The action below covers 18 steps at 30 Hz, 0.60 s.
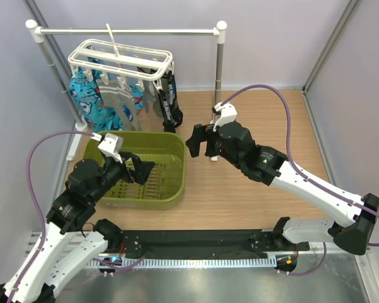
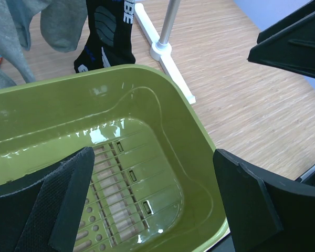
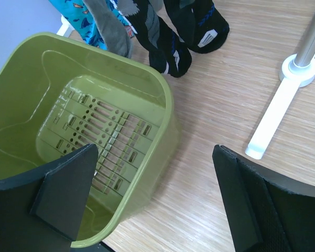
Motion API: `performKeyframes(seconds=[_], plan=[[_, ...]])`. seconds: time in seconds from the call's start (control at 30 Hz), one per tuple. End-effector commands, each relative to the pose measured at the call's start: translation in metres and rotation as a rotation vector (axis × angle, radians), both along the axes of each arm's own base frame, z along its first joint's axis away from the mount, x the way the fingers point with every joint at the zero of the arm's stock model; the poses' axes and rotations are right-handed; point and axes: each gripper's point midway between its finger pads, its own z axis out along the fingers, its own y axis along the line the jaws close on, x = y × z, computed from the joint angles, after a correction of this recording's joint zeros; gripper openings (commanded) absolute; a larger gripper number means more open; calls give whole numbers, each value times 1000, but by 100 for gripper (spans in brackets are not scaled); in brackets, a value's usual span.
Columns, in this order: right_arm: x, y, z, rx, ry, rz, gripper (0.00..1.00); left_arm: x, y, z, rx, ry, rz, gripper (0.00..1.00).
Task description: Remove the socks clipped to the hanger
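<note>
The near black sock's lower part (image 1: 170, 118) (image 3: 161, 48) hangs free of clips at that end. My right gripper should move outward and to the left in the top view next, onto that part of the sock.
The white grid hanger (image 1: 123, 58) hangs by its hook from the white rail at the back left. Several socks hang clipped under it, black ones (image 1: 169, 101) at the right and grey ones (image 1: 117, 101) in the middle, with a blue patterned garment (image 1: 88, 101) at the left. Black socks also show in the right wrist view (image 3: 170, 39) and in the left wrist view (image 2: 107, 31). My left gripper (image 1: 141, 172) is open and empty over the green basket (image 1: 172, 189). My right gripper (image 1: 201, 140) is open and empty, right of the basket and below the black socks.
The green basket (image 3: 165, 100) is empty, with a slotted floor. The white pole stand has a post (image 1: 219, 69) and a foot bar (image 3: 273, 118) on the wooden table. Purple cables loop over both arms. A black strip runs along the near edge.
</note>
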Motion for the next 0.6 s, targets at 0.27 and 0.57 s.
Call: performKeyframes(seconds=[0.27,0.57], plan=[[19,-9,29,28,-80,-105,100,6,-3,13,-53,-28,18,100],[62,-21,45,-86,-176,-323,100,46,-3,36,-123,89,198,100]])
